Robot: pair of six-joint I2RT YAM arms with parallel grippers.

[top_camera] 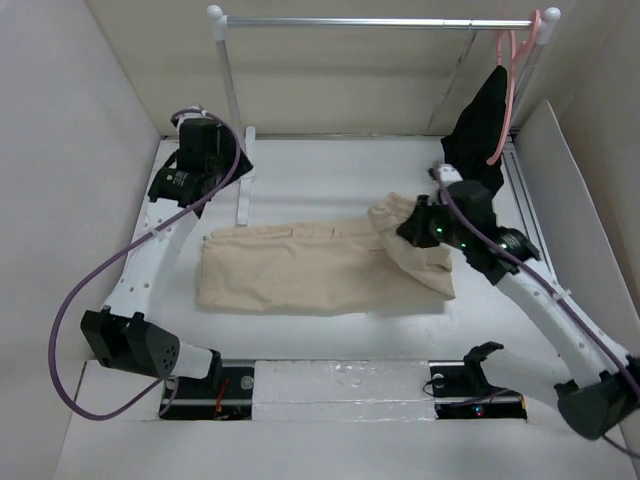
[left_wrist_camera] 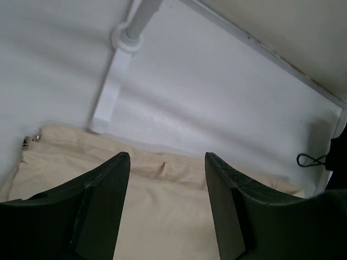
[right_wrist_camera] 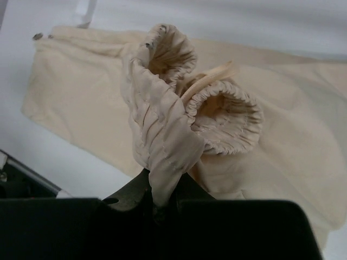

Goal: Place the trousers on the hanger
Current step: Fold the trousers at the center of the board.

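The right gripper will carry the elastic openings to its left in the top view, onto the trousers' waist end, and let go, which will fold the outstretched trousers.
The beige trousers (top_camera: 300, 265) lie flat across the middle of the table. My right gripper (top_camera: 412, 228) is shut on their right end, where two gathered elastic openings (right_wrist_camera: 217, 114) are lifted and bunched above the jaws (right_wrist_camera: 162, 192). My left gripper (top_camera: 232, 165) is open and empty, hovering over the far left edge of the trousers (left_wrist_camera: 162, 206); its jaws (left_wrist_camera: 167, 157) stand partly apart. A thin dark wire loop (left_wrist_camera: 306, 160) shows at the right edge of the left wrist view; I cannot tell what it belongs to.
A white clothes rack stands at the back with a metal rail (top_camera: 380, 21). A pink hanger (top_camera: 510, 90) with a black garment (top_camera: 480, 130) hangs at its right end. The rack's left foot (top_camera: 245, 190) lies just beyond the trousers (left_wrist_camera: 111, 92). White walls enclose the table.
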